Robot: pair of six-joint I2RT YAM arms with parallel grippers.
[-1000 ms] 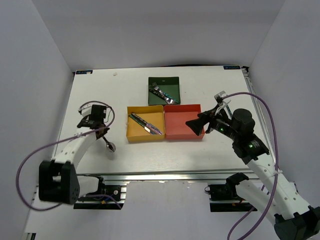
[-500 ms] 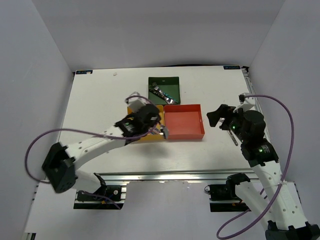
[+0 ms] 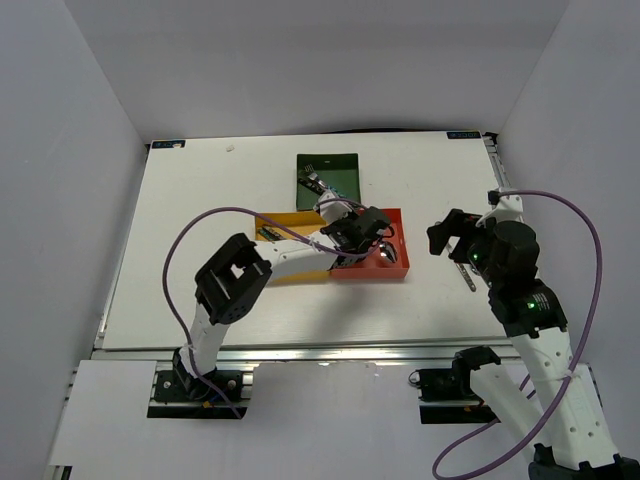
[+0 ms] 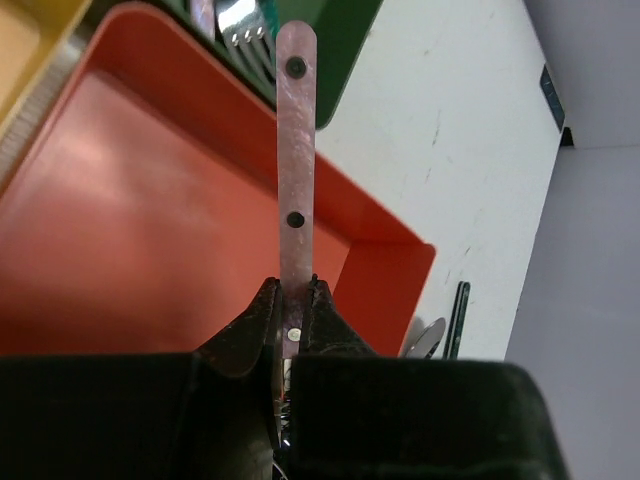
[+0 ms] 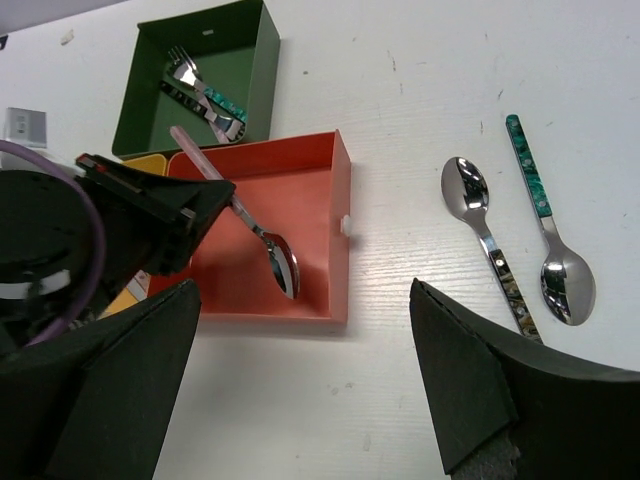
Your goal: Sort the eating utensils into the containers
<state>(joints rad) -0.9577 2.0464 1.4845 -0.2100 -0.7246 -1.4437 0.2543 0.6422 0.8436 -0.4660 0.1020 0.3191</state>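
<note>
Next, my right gripper moves down toward the right in its wrist view onto the spoon's dark handle [image 3: 465, 276] [image 5: 514, 292], since that handle lies below it and to that side.
My left gripper [image 3: 365, 237] [image 4: 292, 290] is shut on a pink-handled spoon [image 4: 294, 150] over the red tray [image 3: 398, 262] [image 4: 120, 220]. In the right wrist view the spoon's bowl [image 5: 283, 265] points down, close above the tray [image 5: 325, 160] floor. My right gripper [image 3: 448, 236] [image 5: 310, 400] is open and empty, right of the red tray. On the table lie a dark-handled spoon [image 5: 487, 235] and a teal-handled spoon [image 5: 545, 225]. The dark green tray [image 3: 340, 165] [image 5: 255, 70] holds forks [image 5: 205, 95]. The yellow-orange tray [image 3: 285, 217] is mostly hidden under my left arm.
The three trays stand together mid-table, the green behind the other two. The two loose spoons lie right of the red tray, under my right arm in the top view. White walls enclose the table on three sides.
My left arm swung from the table's left side across the yellow tray to over the red tray, carrying the pink spoon. My right gripper drew back to the right.
</note>
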